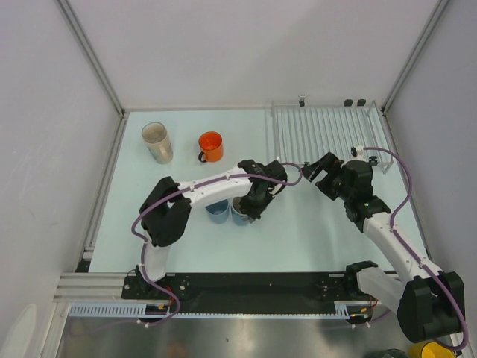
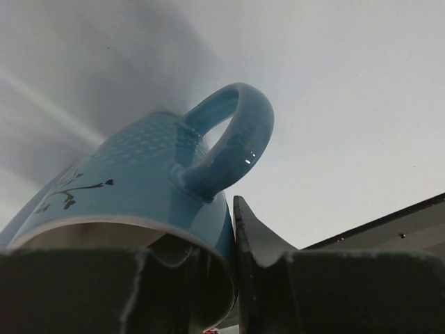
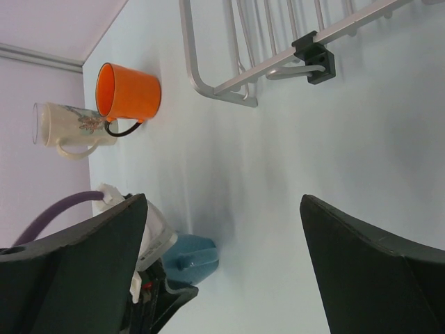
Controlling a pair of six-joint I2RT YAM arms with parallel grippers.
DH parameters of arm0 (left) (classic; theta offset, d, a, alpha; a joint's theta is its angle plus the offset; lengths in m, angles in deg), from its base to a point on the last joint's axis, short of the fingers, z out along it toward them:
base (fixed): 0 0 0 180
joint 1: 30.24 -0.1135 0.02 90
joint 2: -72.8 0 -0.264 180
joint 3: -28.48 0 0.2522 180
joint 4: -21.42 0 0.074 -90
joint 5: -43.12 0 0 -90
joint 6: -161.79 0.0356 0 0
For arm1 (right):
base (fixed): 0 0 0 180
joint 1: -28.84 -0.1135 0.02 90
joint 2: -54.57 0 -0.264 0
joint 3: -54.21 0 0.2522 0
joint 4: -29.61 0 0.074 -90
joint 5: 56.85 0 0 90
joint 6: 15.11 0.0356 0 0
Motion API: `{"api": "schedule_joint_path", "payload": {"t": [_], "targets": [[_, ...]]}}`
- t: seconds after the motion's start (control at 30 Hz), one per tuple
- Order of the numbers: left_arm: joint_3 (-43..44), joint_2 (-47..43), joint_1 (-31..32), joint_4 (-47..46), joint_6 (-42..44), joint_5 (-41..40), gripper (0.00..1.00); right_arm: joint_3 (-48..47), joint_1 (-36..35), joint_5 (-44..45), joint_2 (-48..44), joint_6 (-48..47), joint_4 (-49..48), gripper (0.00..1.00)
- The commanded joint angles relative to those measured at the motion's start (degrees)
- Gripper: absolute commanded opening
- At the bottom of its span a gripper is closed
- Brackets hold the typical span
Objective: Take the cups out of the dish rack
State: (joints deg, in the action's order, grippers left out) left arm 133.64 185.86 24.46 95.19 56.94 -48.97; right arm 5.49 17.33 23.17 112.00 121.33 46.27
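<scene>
My left gripper has the teal-blue handled mug close against the light-blue cup, so it will shift slightly outward and away from that cup before it opens.
My left gripper (image 1: pixel 250 203) is shut on the rim of the teal-blue handled mug (image 1: pixel 240 214); in the left wrist view one finger (image 2: pixel 254 240) presses the mug's (image 2: pixel 139 181) outer wall below the handle and the other is inside. The mug is at table level beside the light-blue cup (image 1: pixel 217 212). The beige tumbler (image 1: pixel 157 142) and orange mug (image 1: pixel 211 146) stand at the back left. The see-through dish rack (image 1: pixel 328 130) at the back right holds no cups. My right gripper (image 1: pixel 320 170) is open and empty just in front of the rack's left end.
The right wrist view shows the rack's corner (image 3: pixel 229 90), the orange mug (image 3: pixel 128 92), the tumbler (image 3: pixel 66 130) and the teal mug (image 3: pixel 191 256) under my left gripper. White walls close in the table. A yellow mug (image 1: pixel 432 349) sits off the table at bottom right.
</scene>
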Motion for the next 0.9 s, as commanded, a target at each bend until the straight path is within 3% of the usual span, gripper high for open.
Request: {"api": "schedule_joint_path", "payload": {"t": [0.0, 0.87], "targets": [[-2.2, -2.6, 0.5, -4.4, -0.8, 1.1, 0.00, -0.2, 0.3, -0.7, -1.1, -0.8, -1.8, 0.96], [-11.3, -7.3, 0.1, -20.1, -1.3, 2.2, 0.00, 0.4, 0.2, -0.9, -1.4, -0.7, -2.2, 0.96]]}}
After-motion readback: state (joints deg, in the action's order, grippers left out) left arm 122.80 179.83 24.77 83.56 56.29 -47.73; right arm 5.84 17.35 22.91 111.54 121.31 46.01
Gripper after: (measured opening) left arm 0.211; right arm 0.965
